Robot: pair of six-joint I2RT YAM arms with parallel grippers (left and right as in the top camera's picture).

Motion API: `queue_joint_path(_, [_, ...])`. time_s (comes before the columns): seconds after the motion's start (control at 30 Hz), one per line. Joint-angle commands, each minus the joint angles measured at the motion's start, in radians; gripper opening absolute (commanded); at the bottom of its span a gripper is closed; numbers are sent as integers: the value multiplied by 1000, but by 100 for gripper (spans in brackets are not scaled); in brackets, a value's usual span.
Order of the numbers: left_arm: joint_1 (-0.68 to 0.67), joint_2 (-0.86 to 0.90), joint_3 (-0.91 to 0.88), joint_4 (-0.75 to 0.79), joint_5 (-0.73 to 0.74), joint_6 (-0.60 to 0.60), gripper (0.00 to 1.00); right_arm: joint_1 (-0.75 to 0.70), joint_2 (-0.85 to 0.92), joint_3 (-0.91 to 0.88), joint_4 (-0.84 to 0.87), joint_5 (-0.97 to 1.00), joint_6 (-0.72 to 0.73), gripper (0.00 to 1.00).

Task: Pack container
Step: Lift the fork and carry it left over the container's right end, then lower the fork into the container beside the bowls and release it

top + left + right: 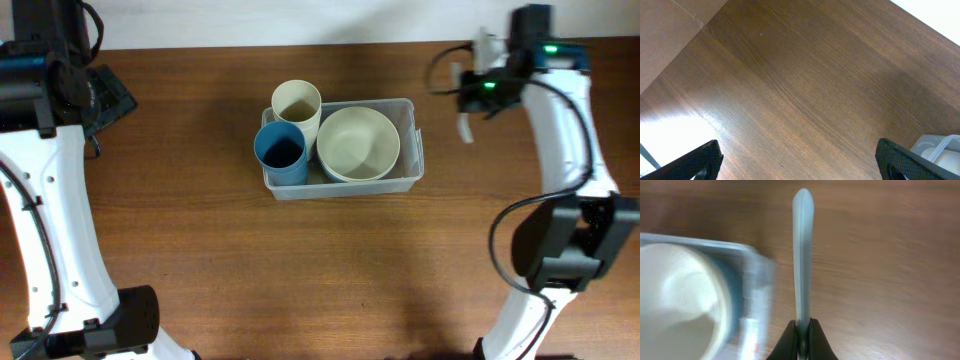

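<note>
My right gripper lowers the thin pale utensil (464,128) next, between the cream bowl and the end of the container, where a narrow gap stands empty.
The clear plastic container (411,110) stands mid-table and holds a cream cup (296,103), a blue cup (281,150) and a cream bowl (358,142). To its right, above the table, my right gripper (472,95) is shut on a thin pale utensil (464,128). In the right wrist view the utensil (802,255) shows edge-on, clamped in the right gripper (802,330), just right of the container's end wall (754,285) and the bowl (675,295). My left gripper (800,162) is open over bare wood at the far left, with a container corner (940,149) at the view's edge.
The table's far edge runs along the top of the overhead view, close behind both arms. The arm bases (120,320) (560,250) stand at the front left and right. Bare wood lies between the container and the front edge.
</note>
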Motion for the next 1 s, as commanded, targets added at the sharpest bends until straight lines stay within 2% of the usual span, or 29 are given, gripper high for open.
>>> queue_joint_path(0.0, [3, -20, -10, -1, -14, -10, 99, 89, 3, 22, 15, 11, 36, 4])
queue_joint_path(0.17, [3, -20, -10, -1, -14, -10, 100, 156, 5, 20, 18, 153, 146, 4])
queue_joint_path(0.37, [3, -20, -10, -1, -14, -10, 99, 162, 5, 16, -4, 156, 246, 4])
queue_joint_path(0.97, [3, -20, -10, -1, -14, -10, 100, 222, 21, 3, -100, 120, 262, 4])
